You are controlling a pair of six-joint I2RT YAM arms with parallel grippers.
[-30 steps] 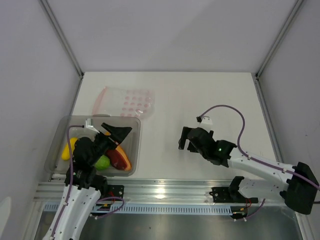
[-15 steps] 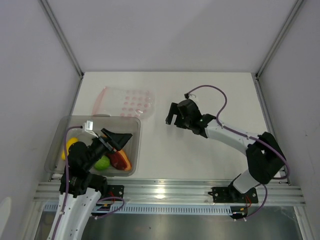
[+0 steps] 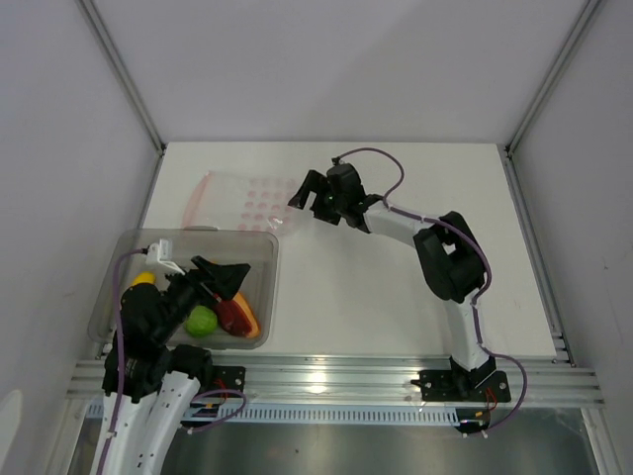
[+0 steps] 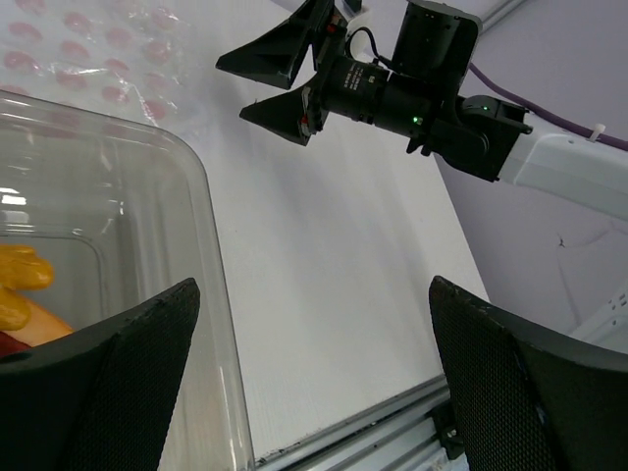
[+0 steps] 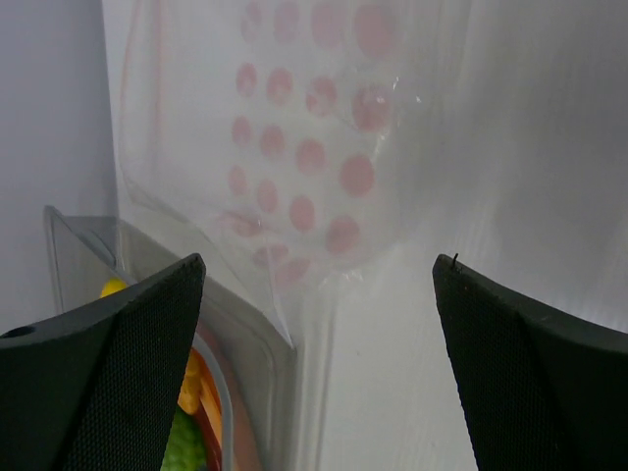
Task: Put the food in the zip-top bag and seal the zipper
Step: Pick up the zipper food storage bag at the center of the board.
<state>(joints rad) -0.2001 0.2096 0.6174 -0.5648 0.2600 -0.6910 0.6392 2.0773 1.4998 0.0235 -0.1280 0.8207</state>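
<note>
My right gripper needs to go down and to the left in the top view, onto the bag's edge opposite the zipper, because the bag lies flat below the gripper's open fingers.
The clear zip-top bag with pink dots lies flat at the far left, just behind the grey bin. Its pinkish zipper runs along its left edge. The food lies in the bin: a lime-green fruit, a dark-red and orange slice and a yellow piece. My right gripper is open and empty at the bag's right edge; the right wrist view shows the bag between the gripper's fingers. My left gripper is open and empty above the bin's right side.
The right arm stretches across the middle of the table toward the far left. A metal rail runs along the near edge. Grey walls close in the table at left, back and right.
The right arm has swung back and to the left, bringing its open gripper to the bag's right edge. The left gripper has drifted slightly left over the bin.
</note>
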